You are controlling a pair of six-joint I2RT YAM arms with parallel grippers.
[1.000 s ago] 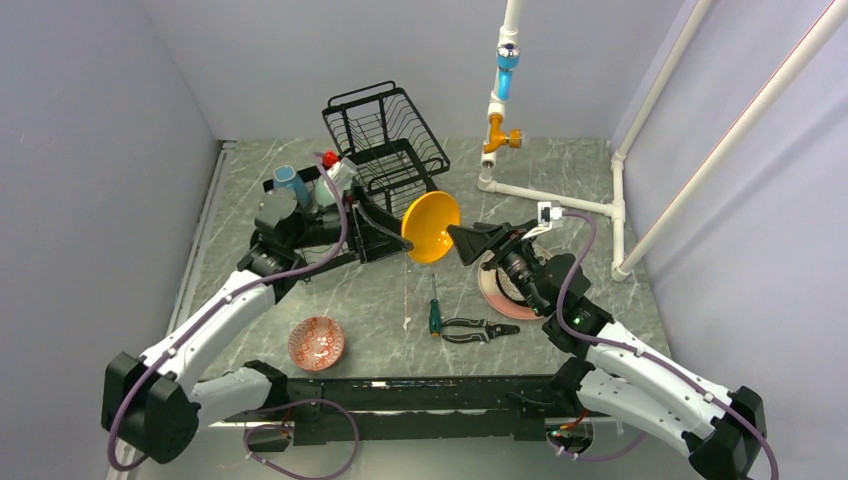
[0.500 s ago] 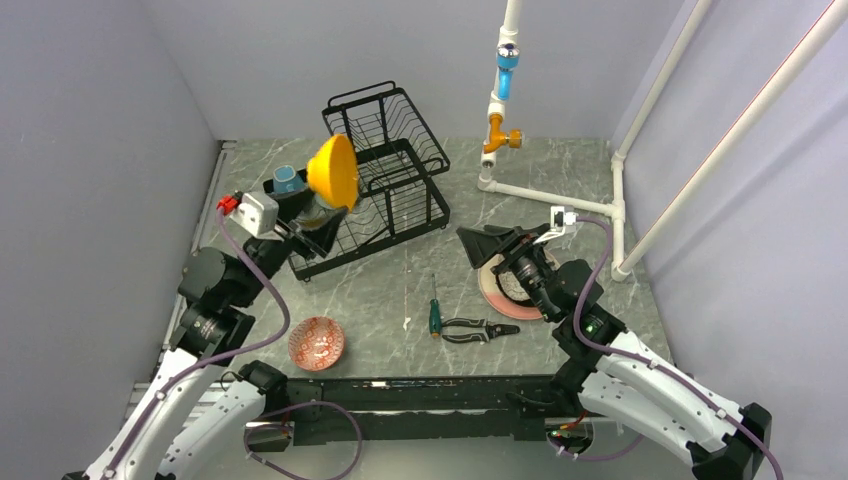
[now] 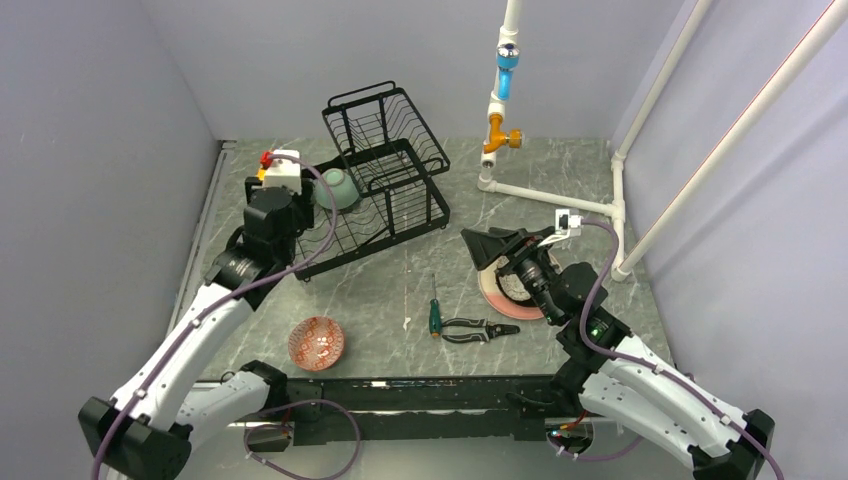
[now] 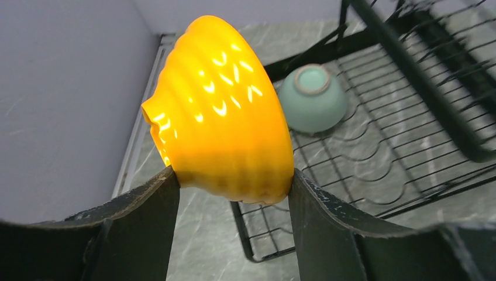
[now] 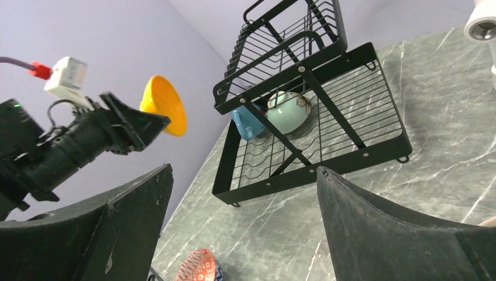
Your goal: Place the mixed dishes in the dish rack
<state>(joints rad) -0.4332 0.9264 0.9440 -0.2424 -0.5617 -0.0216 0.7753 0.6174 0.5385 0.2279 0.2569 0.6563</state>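
Note:
My left gripper should lower the orange bowl, tipping it down toward the right in the top view, into the lower tray's near corner (image 3: 327,244) (image 4: 316,181), since that corner's wire bottom is empty.
My left gripper (image 4: 231,178) is shut on the orange bowl (image 4: 222,111), holding it tilted in the air over the left end of the black wire dish rack (image 4: 409,146). The right wrist view also shows this bowl (image 5: 165,104). In the top view my left wrist (image 3: 270,215) hides both. The mint-green bowl (image 3: 338,188) lies in the rack's lower tray, next to the blue-handled mug (image 5: 247,124). My right gripper (image 3: 490,245) is open and empty, above the pink-cream plate (image 3: 497,292). The zigzag bowl (image 3: 317,342) sits near the front edge.
A green-handled screwdriver (image 3: 435,316) and black pliers (image 3: 480,328) lie at front centre. The rack's raised basket (image 3: 385,120) stands at the back. White pipes (image 3: 545,195) with an orange and blue fitting run along the right and back. Grey walls close both sides.
My left arm swung the orange bowl from the table's middle, left across the rack, to above the rack's left end. My right gripper stayed open and barely moved.

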